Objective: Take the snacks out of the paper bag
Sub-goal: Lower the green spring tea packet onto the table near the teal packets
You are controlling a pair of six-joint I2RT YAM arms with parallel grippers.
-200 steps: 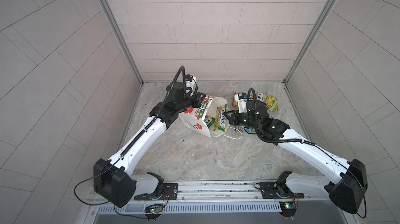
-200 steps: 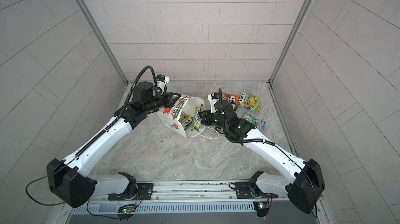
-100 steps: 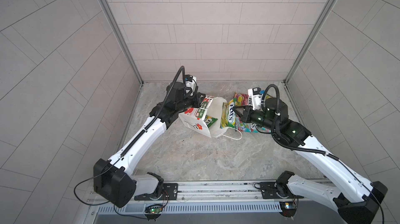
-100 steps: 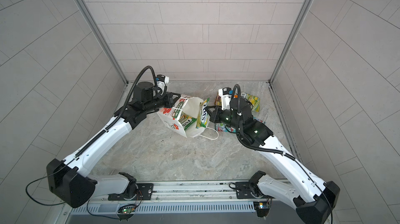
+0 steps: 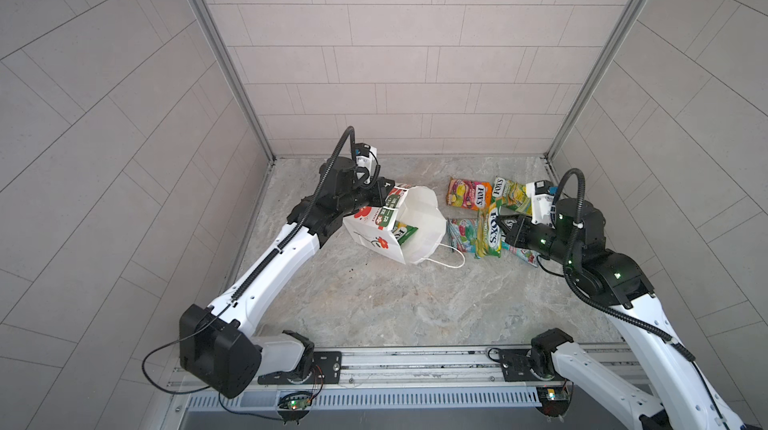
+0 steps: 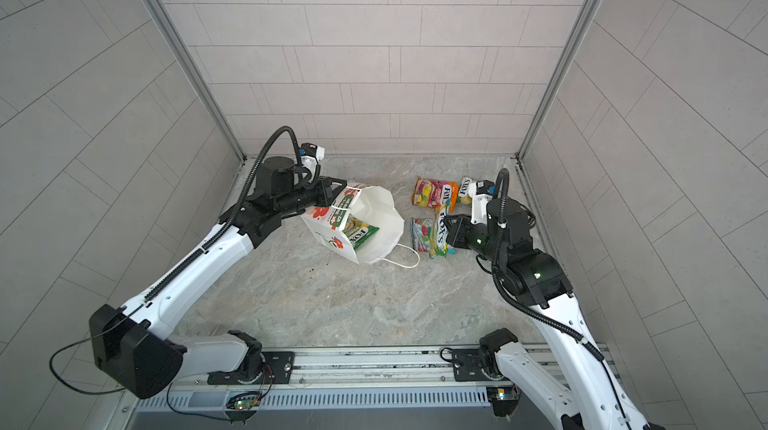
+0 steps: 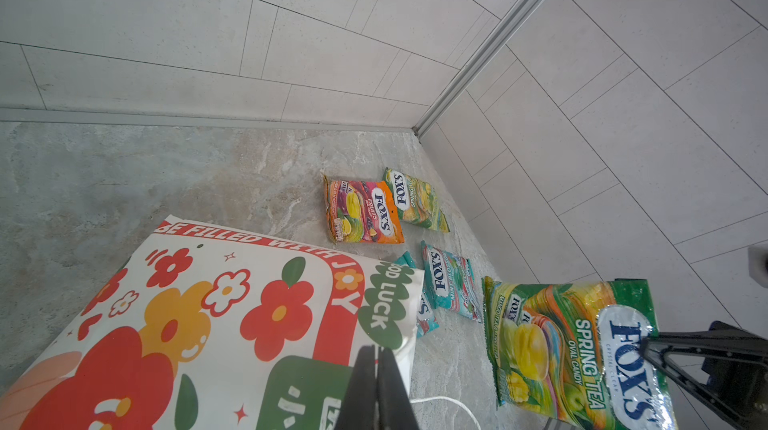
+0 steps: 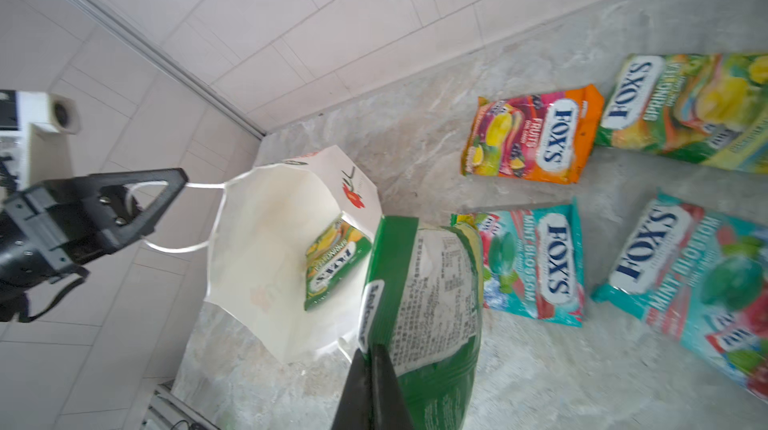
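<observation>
The right gripper moves back and down to bare floor in front of the teal packets next and releases the snack, as that spot is empty.
The white paper bag (image 5: 422, 237) (image 6: 380, 216) lies tilted on the floor with its mouth toward the right. My left gripper (image 5: 384, 196) (image 7: 376, 359) is shut on one of its cord handles. One green-yellow snack (image 5: 403, 233) (image 8: 334, 266) lies inside. My right gripper (image 5: 506, 229) (image 8: 370, 351) is shut on the edge of another green-yellow snack (image 5: 490, 235) (image 6: 440, 232) (image 8: 428, 282), hanging just right of the bag's mouth.
On the floor at the right lie an orange-pink packet (image 5: 469, 195) (image 8: 532, 137), a green-yellow one (image 5: 513, 195) (image 8: 685, 108) and two teal ones (image 8: 536, 266) (image 8: 698, 282). A cord handle (image 5: 446, 259) trails in front of the bag. Tiled walls close in on three sides.
My right gripper has drawn the green-yellow packet out of the bag's mouth and moved right with it, over the teal packets. The left gripper and the bag have stayed put.
</observation>
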